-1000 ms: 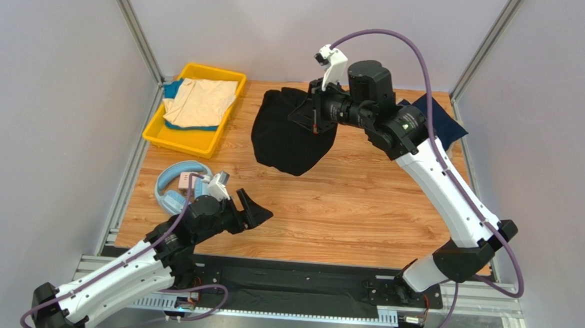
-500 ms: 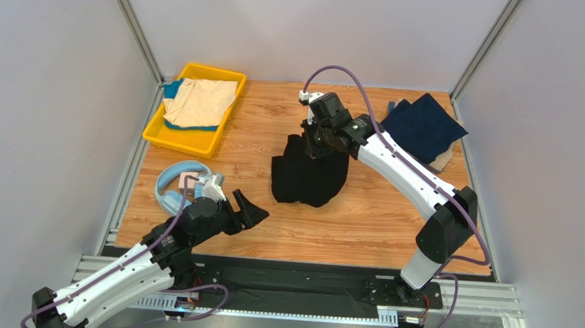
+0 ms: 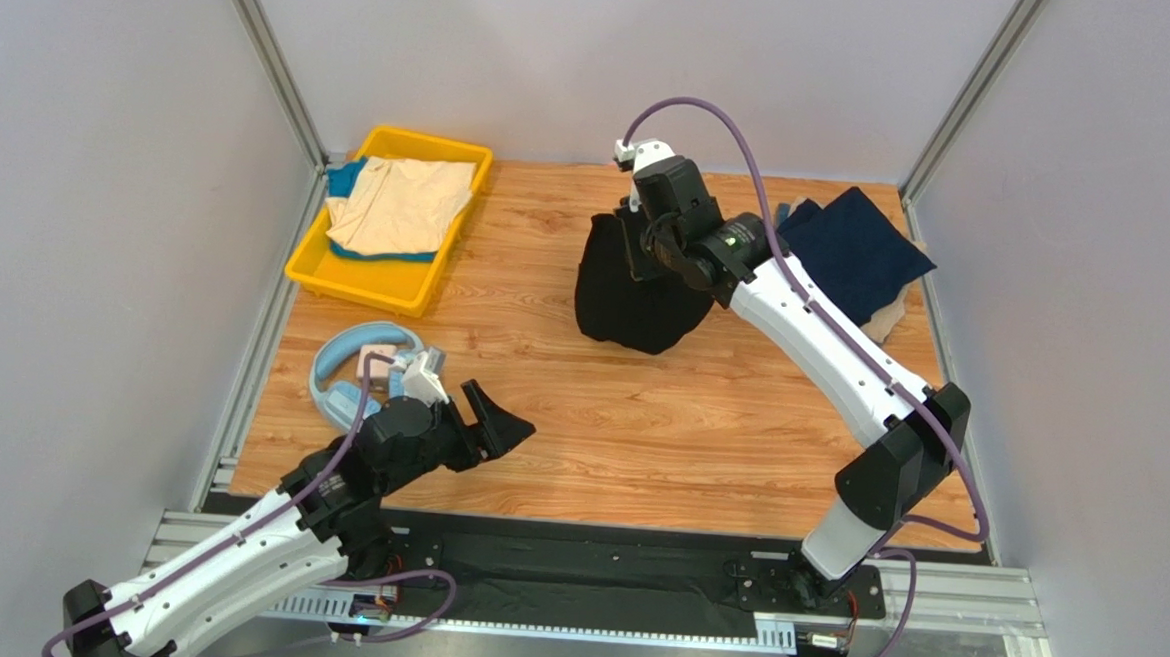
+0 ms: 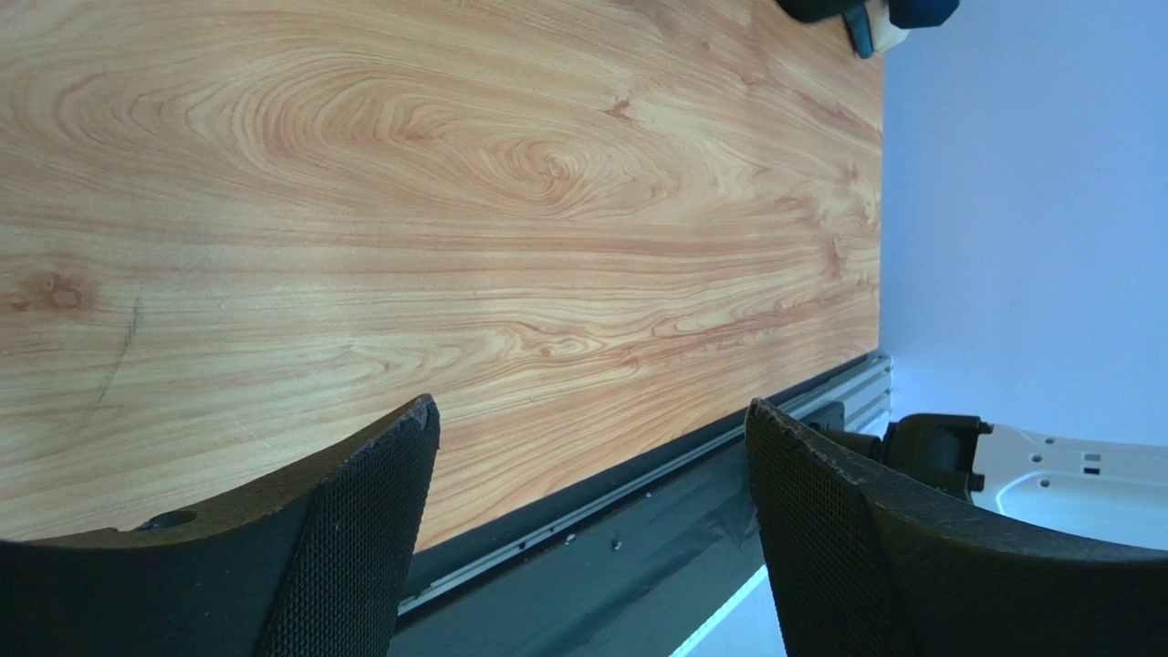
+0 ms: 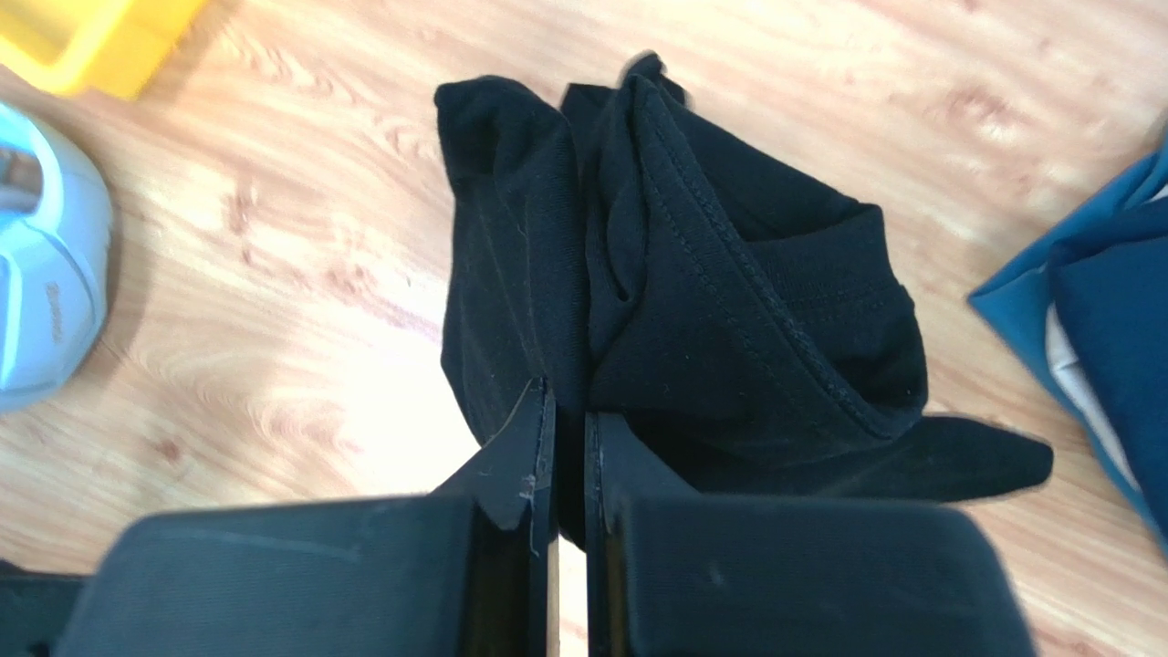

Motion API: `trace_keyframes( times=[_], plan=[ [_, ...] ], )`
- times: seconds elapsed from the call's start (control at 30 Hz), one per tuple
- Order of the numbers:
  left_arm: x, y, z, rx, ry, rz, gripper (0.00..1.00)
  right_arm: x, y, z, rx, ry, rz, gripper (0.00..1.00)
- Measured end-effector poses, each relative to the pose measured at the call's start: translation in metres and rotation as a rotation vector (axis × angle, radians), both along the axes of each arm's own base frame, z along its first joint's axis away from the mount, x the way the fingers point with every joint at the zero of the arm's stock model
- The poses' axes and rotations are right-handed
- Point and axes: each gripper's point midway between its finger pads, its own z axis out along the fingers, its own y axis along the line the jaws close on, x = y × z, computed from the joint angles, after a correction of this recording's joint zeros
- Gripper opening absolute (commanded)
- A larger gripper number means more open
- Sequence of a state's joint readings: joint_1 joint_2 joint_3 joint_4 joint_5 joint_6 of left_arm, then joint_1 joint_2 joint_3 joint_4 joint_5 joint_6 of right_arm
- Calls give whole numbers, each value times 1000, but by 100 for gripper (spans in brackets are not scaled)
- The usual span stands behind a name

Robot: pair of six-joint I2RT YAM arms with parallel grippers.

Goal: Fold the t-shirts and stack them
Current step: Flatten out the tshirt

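My right gripper should next move back and down to the clear wood at the front middle and release the black t-shirt [image 3: 635, 298].
My right gripper [image 3: 644, 249] is shut on the black t-shirt [image 3: 635, 298], which hangs bunched below it over the back middle of the table. In the right wrist view the black t-shirt [image 5: 686, 301] is pinched between my fingertips [image 5: 535, 438]; the gripper's midpoint [image 5: 565, 427] lies on the cloth. A navy blue t-shirt [image 3: 851, 253] lies at the back right over a cream one [image 3: 890, 321]. A beige t-shirt [image 3: 399, 203] lies in the yellow tray [image 3: 353, 279]. My left gripper [image 3: 499, 419] is open and empty near the front left; its wrist view shows its gripper [image 4: 590, 424] over bare wood.
Light-blue headphones [image 3: 359, 377] lie on the table left of my left arm, and show in the right wrist view [image 5: 48, 267]. The metal frame rail [image 3: 593, 577] runs along the near edge. Grey walls enclose the table.
My right gripper has lowered with the black t-shirt, then moved back and right. The shirt has bunched up smaller. The left arm has barely moved.
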State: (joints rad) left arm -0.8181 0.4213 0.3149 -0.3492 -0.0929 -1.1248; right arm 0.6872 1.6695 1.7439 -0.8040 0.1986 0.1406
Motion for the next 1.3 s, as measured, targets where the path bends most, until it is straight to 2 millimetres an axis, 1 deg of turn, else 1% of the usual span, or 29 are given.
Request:
trace_keyframes(
  times=[0.1, 0.2, 0.3, 0.33, 0.37, 0.4, 0.47, 0.5, 0.53, 0.63, 0.67, 0.7, 0.73, 0.83, 0.93, 1.07, 1.17, 1.2, 1.23, 1.27, 1.3],
  plan=[
    [0, 0, -3, 10, 7, 1, 88, -7, 0, -16, -9, 52, 16, 0],
    [1, 0, -11, 37, 29, -1, 88, -16, 5, -47, -15, 150, 33, 0],
    [0, 0, -18, 59, 51, -1, 89, -41, 12, -105, -26, 321, 66, 0],
    [0, 0, -19, 62, 54, -2, 89, -55, 12, -128, -42, 386, 72, 0],
    [0, 0, -19, 64, 57, -3, 89, -68, 11, -146, -61, 436, 81, 3],
    [0, 0, -20, 65, 57, -3, 88, -88, 10, -167, -89, 496, 92, 7],
    [0, 0, -19, 64, 56, -3, 89, -122, 12, -189, -125, 577, 128, 37],
    [0, 0, -20, 65, 57, -3, 88, -134, 15, -193, -130, 601, 144, 47],
    [0, 0, -20, 65, 58, -3, 88, -143, 19, -195, -128, 617, 155, 51],
    [0, 0, -21, 68, 60, -3, 89, -163, 31, -195, -111, 634, 202, 49],
    [0, 0, -21, 69, 61, -3, 89, -166, 31, -193, -103, 634, 203, 54],
    [0, 0, -21, 70, 62, -3, 89, -168, 29, -190, -95, 629, 200, 62],
    [0, 0, -21, 70, 62, -3, 89, -168, 27, -186, -85, 619, 194, 74],
    [0, 0, -21, 71, 62, -3, 88, -161, 24, -169, -62, 558, 173, 74],
    [0, -1, -22, 70, 63, -4, 88, -150, 19, -157, -60, 492, 148, 73],
    [0, -2, -21, 68, 63, -7, 88, -136, 17, -154, -76, 456, 127, 70],
    [0, -2, -21, 67, 63, -7, 88, -126, 24, -157, -85, 450, 130, 68],
    [0, -2, -21, 67, 62, -7, 88, -124, 26, -159, -89, 452, 133, 63],
    [0, -2, -20, 64, 60, -7, 88, -122, 27, -162, -95, 457, 134, 55],
    [0, -2, -19, 60, 56, -6, 88, -122, 28, -166, -103, 463, 137, 46],
    [0, -2, -18, 56, 53, -6, 88, -123, 27, -169, -111, 470, 139, 17]
  ],
)
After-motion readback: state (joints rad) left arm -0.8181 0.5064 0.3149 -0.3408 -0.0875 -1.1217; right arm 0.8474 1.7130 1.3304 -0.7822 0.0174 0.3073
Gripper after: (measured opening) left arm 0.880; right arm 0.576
